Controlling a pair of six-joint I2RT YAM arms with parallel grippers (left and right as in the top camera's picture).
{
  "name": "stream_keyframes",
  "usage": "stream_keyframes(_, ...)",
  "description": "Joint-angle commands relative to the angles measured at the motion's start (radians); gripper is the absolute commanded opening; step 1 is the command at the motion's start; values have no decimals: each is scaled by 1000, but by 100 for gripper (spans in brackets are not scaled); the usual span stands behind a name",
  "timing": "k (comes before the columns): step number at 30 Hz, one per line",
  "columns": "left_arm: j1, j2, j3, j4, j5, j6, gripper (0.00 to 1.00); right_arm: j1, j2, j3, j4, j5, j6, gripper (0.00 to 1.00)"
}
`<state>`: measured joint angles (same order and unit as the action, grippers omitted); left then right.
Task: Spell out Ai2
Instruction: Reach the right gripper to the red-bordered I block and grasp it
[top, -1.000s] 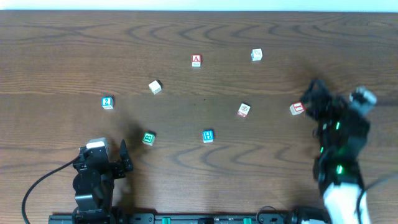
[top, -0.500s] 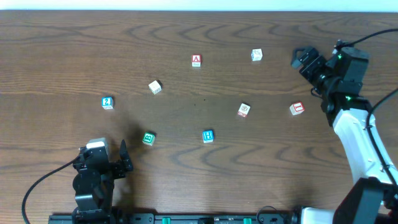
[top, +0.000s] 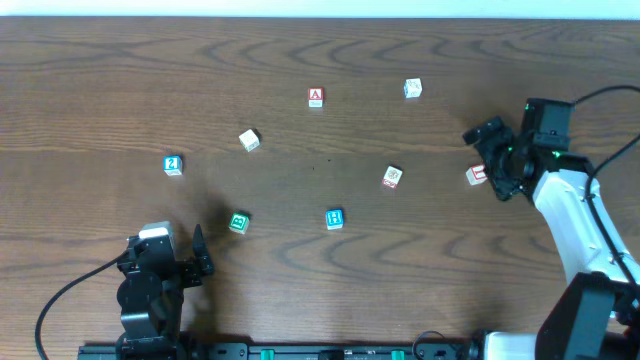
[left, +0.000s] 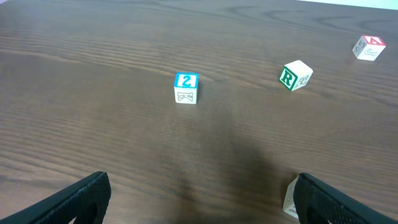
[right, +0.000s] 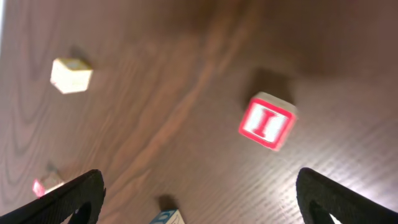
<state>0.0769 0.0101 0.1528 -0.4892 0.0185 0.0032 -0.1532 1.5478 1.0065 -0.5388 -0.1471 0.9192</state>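
Next, my right gripper turns slightly and lowers onto the red "I" block (top: 477, 175), which lies crooked, so the gripper's fingers straddle the block's sides.
The red "A" block (top: 316, 97) lies at the far middle and also shows in the left wrist view (left: 369, 47). The red "I" block (top: 477, 175) lies at the right and shows in the right wrist view (right: 267, 122). The blue "2" block (top: 173, 165) lies at the left and shows in the left wrist view (left: 186, 87). My right gripper (top: 490, 160) is open and empty, just right of and above the "I" block; its jaws (right: 199, 205) hold nothing. My left gripper (top: 200, 262) is open and empty at the near left (left: 199, 199).
Other letter blocks lie scattered: a green "R" block (left: 295, 75), a green-topped block (top: 238, 222) beside my left gripper's right finger, a blue "H" block (top: 334, 219), a pale block (top: 392, 177) and a white block (top: 413, 89).
My right arm swung from beside the "I" block up to the far right, then came down beside the "I" block. The left arm and all blocks have not moved.
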Motion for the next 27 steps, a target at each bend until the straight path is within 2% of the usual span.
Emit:
stream_keyframes(1,3,-6,-17,0,-11,0,95,-12,19,12,-22,62,116,96)
stream_keyframes(9,3,-6,-17,0,-11,0,95,-12,143,12,-30,64,192,96)
stream_keyframes(16,3,-6,-17,0,-11,0,95,-15,190,12,-10,74,191,91)
stream_keyframes(23,3,-6,-17,0,-11,0,95,-21,228,12,47,78,164,80)
stream_keyframes(27,3,-6,-17,0,-11,0,95,-26,246,12,74,79,150,78)
